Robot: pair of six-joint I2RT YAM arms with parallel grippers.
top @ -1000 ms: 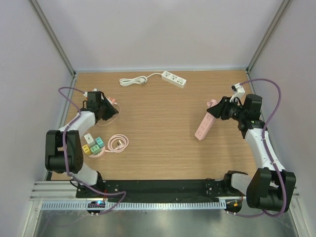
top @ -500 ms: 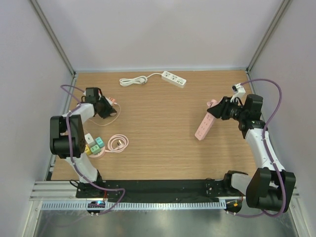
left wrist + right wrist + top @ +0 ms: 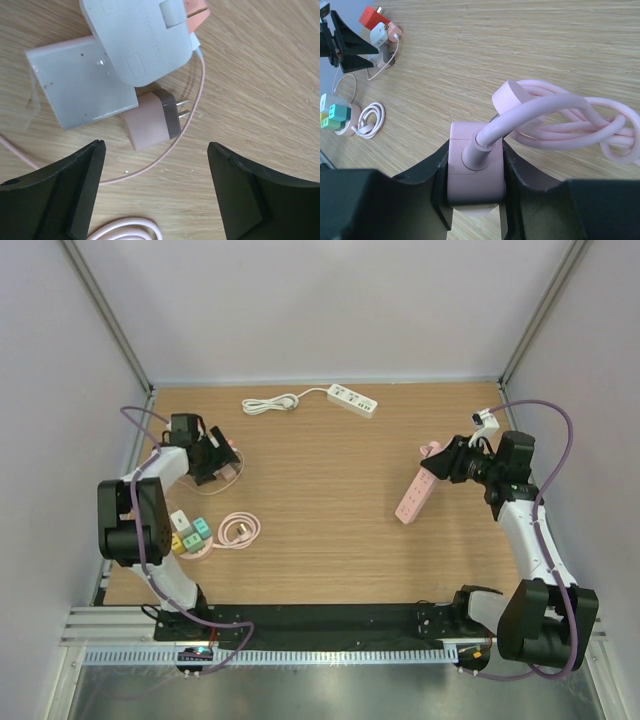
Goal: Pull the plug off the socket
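Note:
My right gripper next needs to carry the pink socket strip's cord end outward, lower it and release it onto the clear wood (image 3: 393, 414) outward and below, beside the white power strip.
The pink socket strip (image 3: 412, 498) hangs tilted at the right, its cord end (image 3: 470, 175) clamped between the jaws of my right gripper (image 3: 472, 185), which is shut on it. Its thick pink cord (image 3: 570, 120) bunches up behind the fingers. At the far left a small pink plug (image 3: 152, 125) with two bare prongs lies on the wood, free of any socket. My left gripper (image 3: 156, 160) stands open just above it, one finger on each side, touching nothing. A thin pink cable (image 3: 195, 95) curves round the plug.
White adapters (image 3: 135, 40) and a grey-white block (image 3: 80, 85) lie against the plug. A coiled pink cable (image 3: 238, 530) and coloured plugs (image 3: 188, 533) sit near the left arm. A white power strip (image 3: 352, 400) lies at the back.
My left gripper has opened, and the pink plug now lies loose on the table beneath it. The right gripper and the socket strip have not moved.

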